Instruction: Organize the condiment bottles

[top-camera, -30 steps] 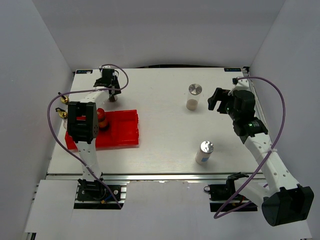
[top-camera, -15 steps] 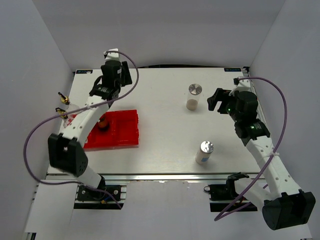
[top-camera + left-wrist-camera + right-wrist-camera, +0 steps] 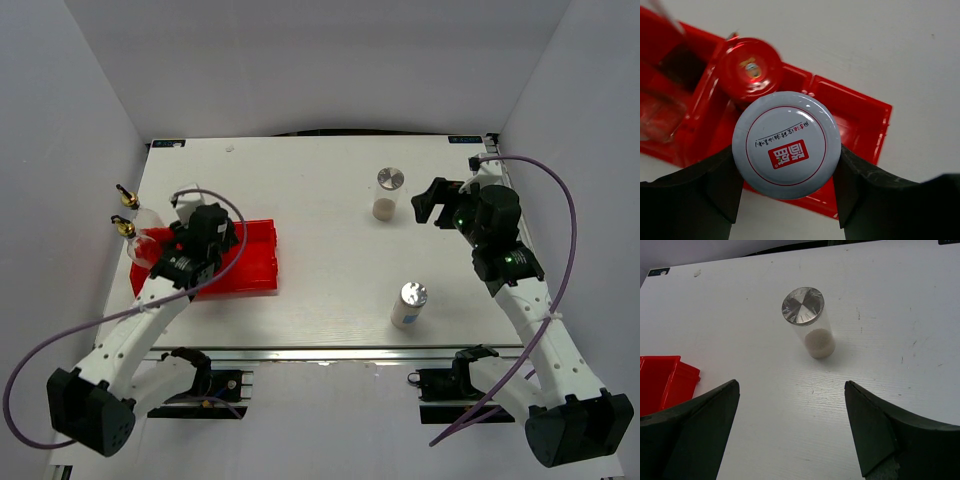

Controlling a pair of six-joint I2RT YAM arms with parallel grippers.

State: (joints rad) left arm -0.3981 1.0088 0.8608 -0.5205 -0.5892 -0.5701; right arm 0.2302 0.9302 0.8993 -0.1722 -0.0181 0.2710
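The empty near half of the jar's compartment (image 3: 719, 136) is below and back from my left gripper. The gripper should draw back and lower the bottle to release it there.
My left gripper (image 3: 787, 172) is shut on a bottle with a white cap (image 3: 786, 145) bearing a red logo. It holds the bottle over the red tray (image 3: 860, 117), next to the red-capped dark jar (image 3: 750, 67) that stands in the tray. In the top view this gripper (image 3: 197, 252) is over the tray's middle. Two clear glass bottles with gold spouts (image 3: 125, 195) (image 3: 124, 229) stand at the tray's left end. My right gripper (image 3: 790, 430) is open and empty, just short of a silver-lidded shaker (image 3: 809, 322). A second shaker (image 3: 410, 303) stands nearer the front.
The red divided tray (image 3: 255, 262) lies at the left of the white table (image 3: 320, 250). White walls close in the sides and back. The far shaker (image 3: 387, 192) stands just left of my right gripper (image 3: 432, 203).
My left arm has come forward from the back of the table to over the red tray. The right arm has hardly moved.
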